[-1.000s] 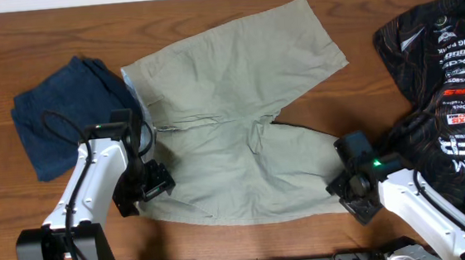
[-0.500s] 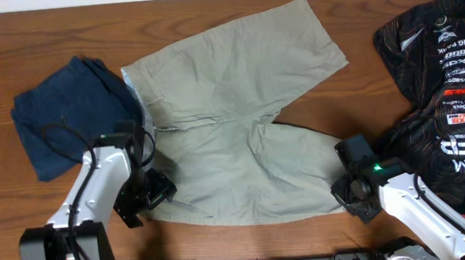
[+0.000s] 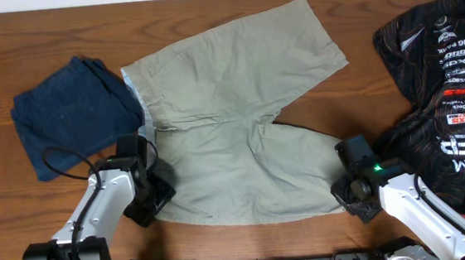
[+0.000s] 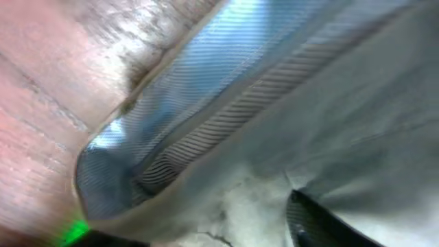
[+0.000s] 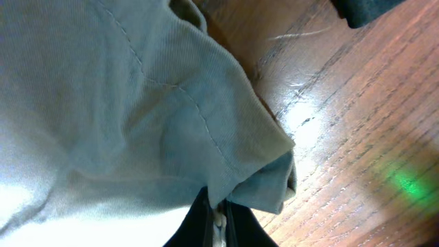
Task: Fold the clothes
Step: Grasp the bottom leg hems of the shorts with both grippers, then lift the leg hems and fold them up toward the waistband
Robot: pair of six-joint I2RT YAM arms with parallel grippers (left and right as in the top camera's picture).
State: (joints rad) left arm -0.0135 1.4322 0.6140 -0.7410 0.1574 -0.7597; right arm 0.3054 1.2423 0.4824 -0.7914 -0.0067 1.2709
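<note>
Next, my right gripper rises, carries the hem outward and releases it over the far leg's corner [image 3: 302, 11], outward of the gripper, because the legs lie apart.
Pale khaki-green shorts [image 3: 233, 138] lie spread flat across the middle of the table. My left gripper [image 3: 153, 198] sits at their near-left waistband corner. In the left wrist view its jaws stand apart, and the waistband [image 4: 226, 110] with its striped lining bunches between them at the left gripper [image 4: 206, 230]. My right gripper [image 3: 347, 189] is at the near-right leg hem. In the right wrist view the right gripper [image 5: 218, 209] is shut on the hem corner of the shorts [image 5: 103, 103], which puckers upward.
Folded navy blue shorts [image 3: 69, 110] lie at the left, close to my left arm. A black jersey [image 3: 449, 88] with white logos is heaped at the right edge beside my right arm. Bare wooden table [image 3: 10, 48] shows around them.
My left gripper has come down onto the waistband corner and its jaws have narrowed. My right gripper has shut on the leg hem and barely moved.
</note>
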